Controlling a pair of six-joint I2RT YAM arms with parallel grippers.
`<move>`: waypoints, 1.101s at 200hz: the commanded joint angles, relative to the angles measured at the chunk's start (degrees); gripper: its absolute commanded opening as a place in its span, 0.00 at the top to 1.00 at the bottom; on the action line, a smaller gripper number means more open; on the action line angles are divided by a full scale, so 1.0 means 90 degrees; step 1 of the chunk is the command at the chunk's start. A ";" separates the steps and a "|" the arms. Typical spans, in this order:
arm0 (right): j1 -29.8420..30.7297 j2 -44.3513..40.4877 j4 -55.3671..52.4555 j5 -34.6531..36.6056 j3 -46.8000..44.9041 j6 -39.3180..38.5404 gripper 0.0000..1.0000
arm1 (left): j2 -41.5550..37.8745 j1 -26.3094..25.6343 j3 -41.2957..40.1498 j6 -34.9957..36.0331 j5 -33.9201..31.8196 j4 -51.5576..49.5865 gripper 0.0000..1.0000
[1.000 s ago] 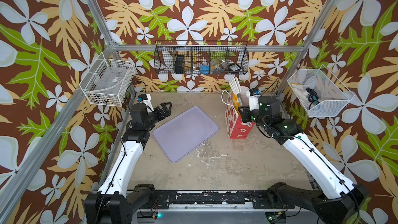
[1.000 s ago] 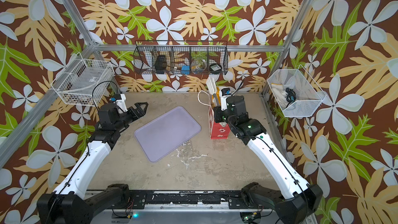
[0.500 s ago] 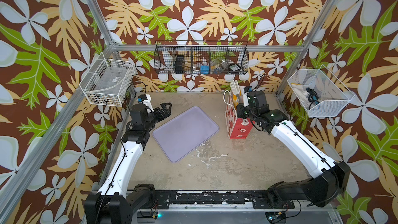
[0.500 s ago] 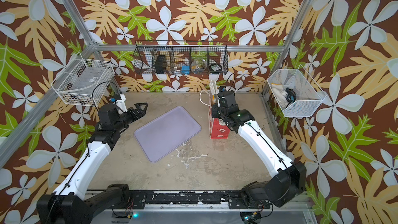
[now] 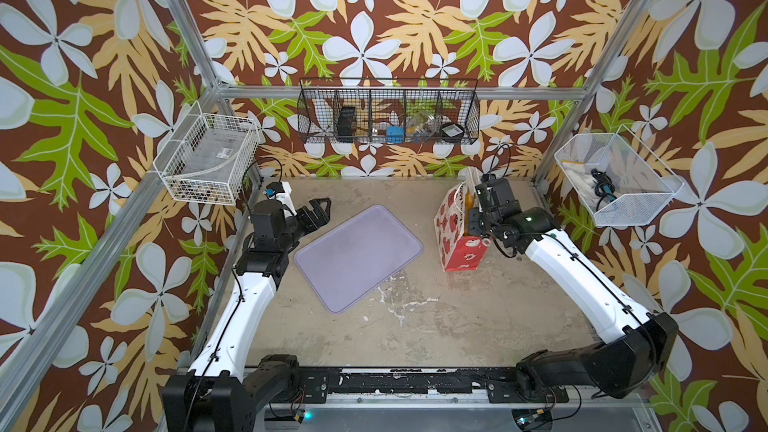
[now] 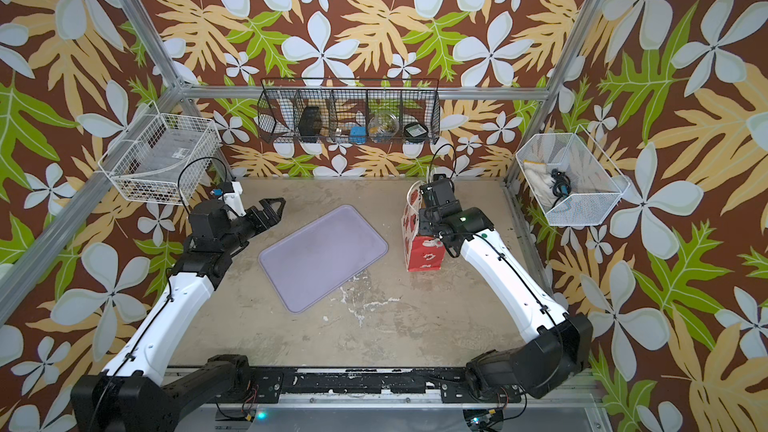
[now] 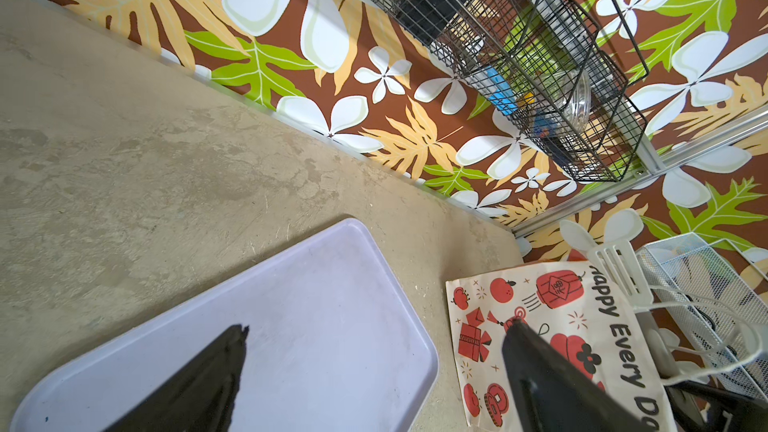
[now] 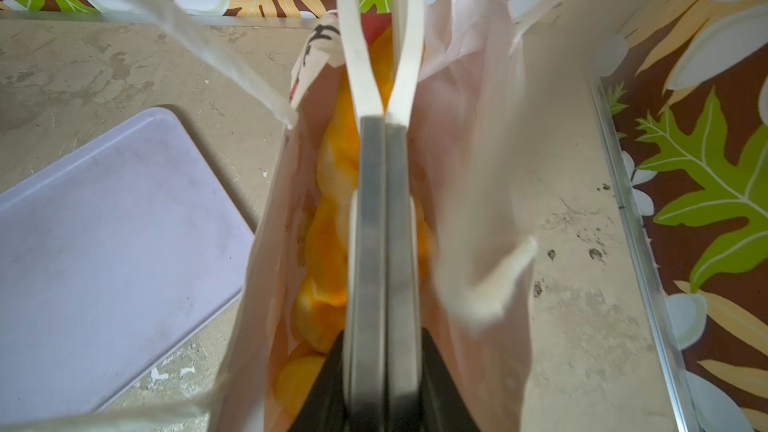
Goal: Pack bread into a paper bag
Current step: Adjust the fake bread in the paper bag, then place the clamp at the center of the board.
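My right gripper should next pull back off the bag's opening and go down to the bare tabletop between bag and bar (image 8: 572, 336), which is below and back, and let go of the tongs (image 8: 376, 160).
The paper bag (image 5: 455, 238) (image 6: 419, 251) stands upright at the right of the table, red and white with cartoon prints (image 7: 540, 326). Glossy orange bread (image 8: 328, 243) lies inside its white walls (image 8: 469, 160). My right gripper (image 8: 384, 338) (image 5: 478, 218) sits at the bag's mouth, shut on white tongs (image 8: 376, 160). The tongs' arms are pressed together over the bread, and their ends (image 5: 471, 176) (image 7: 615, 263) stick out past the bag's far side. My left gripper (image 5: 322, 205) (image 6: 276, 203) (image 7: 380, 326) hovers open and empty over the far left corner of the lavender tray (image 5: 357, 255).
The tray (image 7: 291, 326) (image 8: 104, 222) lies bare left of the bag. A black wire basket (image 5: 388, 116) hangs on the back wall. White wire baskets hang on the left (image 5: 205, 160) and right (image 5: 615, 184) walls. A metal rail (image 8: 636, 222) edges the table close beside the bag.
My right arm has swung left and toward the back wall and lowered, bringing the gripper and tongs down to the bag's mouth. The left arm and the tray have not moved.
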 commanded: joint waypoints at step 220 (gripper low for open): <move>-0.1013 -0.1407 0.1964 0.0577 -0.4159 0.1949 1.00 | -0.0096 0.0005 0.0025 0.0041 0.0201 0.0029 0.01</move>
